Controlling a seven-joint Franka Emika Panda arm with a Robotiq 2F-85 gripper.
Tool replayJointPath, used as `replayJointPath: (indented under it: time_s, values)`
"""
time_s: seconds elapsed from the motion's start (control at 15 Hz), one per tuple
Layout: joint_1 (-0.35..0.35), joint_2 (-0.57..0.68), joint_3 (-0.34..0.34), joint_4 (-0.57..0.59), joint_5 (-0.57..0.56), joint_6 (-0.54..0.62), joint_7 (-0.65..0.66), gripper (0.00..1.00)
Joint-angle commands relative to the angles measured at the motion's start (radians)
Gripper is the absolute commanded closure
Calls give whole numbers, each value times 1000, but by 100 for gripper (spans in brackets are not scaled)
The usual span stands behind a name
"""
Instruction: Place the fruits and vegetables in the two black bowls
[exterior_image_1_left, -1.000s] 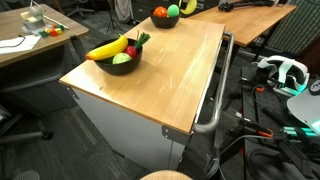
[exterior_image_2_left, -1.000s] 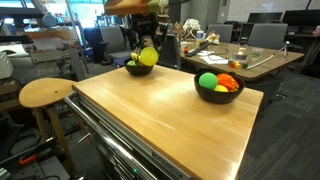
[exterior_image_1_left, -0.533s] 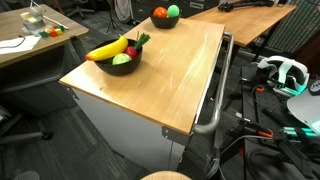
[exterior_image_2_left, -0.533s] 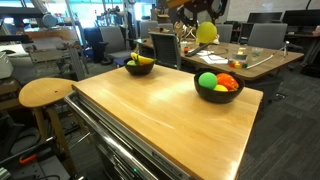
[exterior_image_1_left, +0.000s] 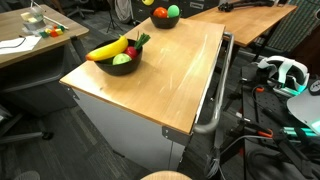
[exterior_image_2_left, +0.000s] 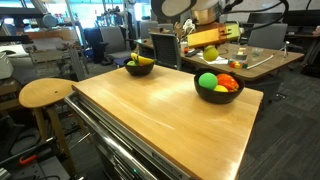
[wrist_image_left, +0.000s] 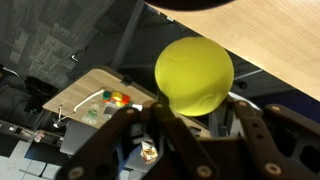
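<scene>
The yellow-green fruit hangs outside the near black bowl, so it goes down across the bowl's rim next, onto the spot beside the green fruit and tomato (exterior_image_2_left: 228, 82), with my gripper.
My gripper (wrist_image_left: 193, 103) is shut on a yellow-green round fruit (wrist_image_left: 193, 72), its dark fingers (wrist_image_left: 245, 125) on either side. In an exterior view the gripper (exterior_image_2_left: 209, 47) holds this fruit (exterior_image_2_left: 210, 52) in the air above and behind the near black bowl (exterior_image_2_left: 218, 95), which holds a green fruit (exterior_image_2_left: 207, 80), an orange-red tomato (exterior_image_2_left: 228, 82) and a yellow piece. The far black bowl (exterior_image_2_left: 139, 69) carries a banana (exterior_image_2_left: 142, 61). From the other side, that bowl (exterior_image_1_left: 116, 66) shows the banana (exterior_image_1_left: 107, 48), a round green fruit and a radish (exterior_image_1_left: 134, 47).
The bowls stand on a wooden-topped cart (exterior_image_1_left: 165, 80) with a metal handle (exterior_image_1_left: 212, 100) on one side. A round stool (exterior_image_2_left: 45, 93) stands beside it. Desks with clutter (exterior_image_2_left: 235, 60) and office chairs lie behind, and cables lie on the floor, and a headset on black equipment beside the cart.
The gripper has carried the yellow-green fruit from the air beside the bowl with the tomato, across to the air behind that bowl, and has dropped a little lower.
</scene>
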Motion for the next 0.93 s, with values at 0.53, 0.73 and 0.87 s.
replayJointPath:
  time_s: [0.53, 0.73, 0.87]
  values:
    - [-115, 128, 16, 160, -361, -187, 234, 80]
    - [-116, 112, 33, 143, -419, -206, 257, 80]
    - [-111, 103, 45, 132, -444, -209, 269, 80]
